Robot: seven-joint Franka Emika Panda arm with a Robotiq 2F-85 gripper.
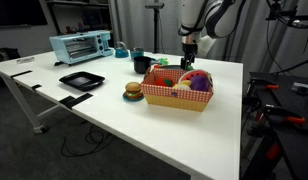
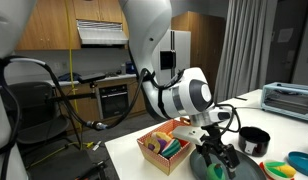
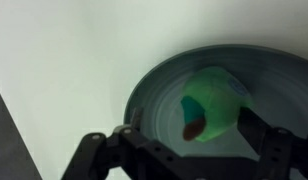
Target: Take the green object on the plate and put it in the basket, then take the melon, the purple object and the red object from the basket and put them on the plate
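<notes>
The green object (image 3: 212, 104) lies on the plate (image 3: 154, 85) below my gripper, between its open fingers, so my gripper lowers around it and closes next.
In the wrist view a green object (image 3: 214, 100) with a teal and red patch lies on a grey plate (image 3: 154, 85). My gripper (image 3: 191, 122) is open, low over the plate, with a finger on each side of the green object. In the first exterior view the gripper (image 1: 190, 52) (image 2: 216, 152) hangs just behind the tan basket (image 1: 180, 99) (image 2: 151, 152) with checked lining, and in the second to the right of it. A purple object (image 1: 200, 80) and other coloured toys lie in the basket. A melon and a red object can be told apart there.
A toy burger (image 1: 133, 91) sits beside the basket. A black square tray (image 1: 82, 80), a toaster oven (image 1: 81, 46) (image 2: 289, 97), a black cup (image 1: 141, 63) (image 2: 254, 140) and coloured dishes (image 2: 299, 165) stand on the white table (image 1: 114, 115).
</notes>
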